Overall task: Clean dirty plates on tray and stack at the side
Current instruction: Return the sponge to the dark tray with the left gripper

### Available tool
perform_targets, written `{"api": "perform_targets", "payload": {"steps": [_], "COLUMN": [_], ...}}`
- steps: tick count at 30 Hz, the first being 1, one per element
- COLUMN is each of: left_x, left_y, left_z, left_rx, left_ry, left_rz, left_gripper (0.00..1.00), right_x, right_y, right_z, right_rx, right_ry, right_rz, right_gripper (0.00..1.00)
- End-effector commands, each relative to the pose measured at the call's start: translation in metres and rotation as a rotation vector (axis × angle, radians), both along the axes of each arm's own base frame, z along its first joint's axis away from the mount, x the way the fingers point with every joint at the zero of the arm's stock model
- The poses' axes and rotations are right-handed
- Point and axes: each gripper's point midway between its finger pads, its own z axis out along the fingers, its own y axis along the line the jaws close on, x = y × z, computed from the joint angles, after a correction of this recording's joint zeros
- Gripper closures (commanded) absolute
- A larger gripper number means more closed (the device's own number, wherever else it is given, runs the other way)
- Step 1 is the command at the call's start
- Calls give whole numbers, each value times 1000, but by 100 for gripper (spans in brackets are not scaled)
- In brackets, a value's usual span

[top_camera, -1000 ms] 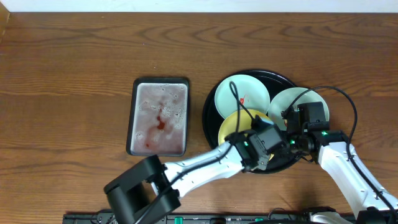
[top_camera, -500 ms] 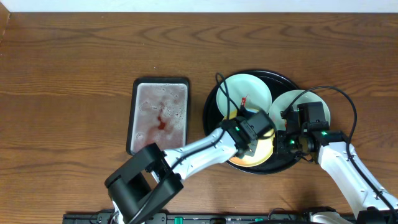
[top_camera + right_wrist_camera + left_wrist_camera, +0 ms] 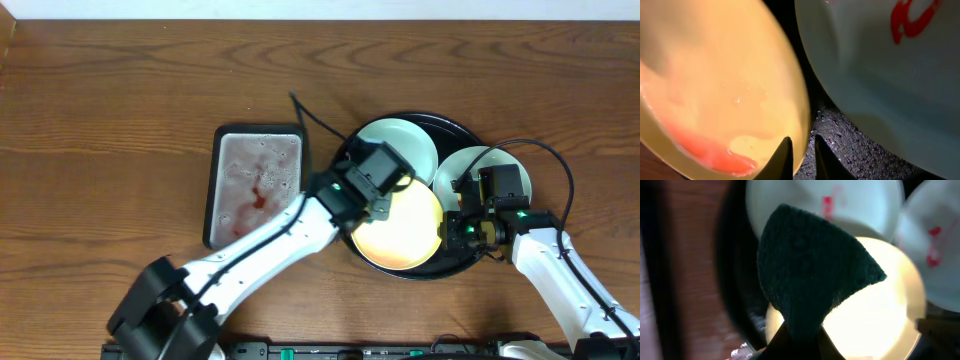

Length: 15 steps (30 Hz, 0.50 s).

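Observation:
The sponge will go down in the open silver tray, where there are reddish drops and stains, after I next swing my left gripper off the yellow plate (image 3: pixel 405 235).
Three plates lie on the black tray (image 3: pixel 455 127). The yellow plate (image 3: pixel 405 235) is at the front, with a wet red smear near its rim in the right wrist view (image 3: pixel 715 90). One mint plate (image 3: pixel 400 138) sits behind it and another (image 3: pixel 485 165) to the right, both with red marks. My left gripper (image 3: pixel 385 195) is shut on a dark green sponge (image 3: pixel 810 270) over the yellow plate's upper left edge. My right gripper (image 3: pixel 455 228) holds that plate's right rim, its jaws narrowly on either side of it (image 3: pixel 801 142).
A rectangular silver tray (image 3: pixel 214 180) holding reddish soapy water sits left of the black tray. Bare wooden table (image 3: pixel 120 120) lies around both. The right arm's cable loops over the right mint plate.
My left gripper has swept the sponge from the yellow plate's lower right across it to the upper left. The right arm has stayed in place.

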Motion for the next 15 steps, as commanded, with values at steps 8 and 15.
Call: {"api": "perform_targets", "payload": {"steps": [8, 15], "left_x": [53, 72], "left_y": [99, 147], "left_z": [8, 8], "left_rx": [66, 96], "left_ry": [14, 9], "left_rz": [238, 309], "left_gripper": [93, 93], "right_x": [-16, -9], "right_y": [0, 8], "right_z": [-14, -14], "right_rx": [-1, 47], "right_ry": [51, 14], "right_rz": [-13, -9], "right_gripper": [82, 82]}}
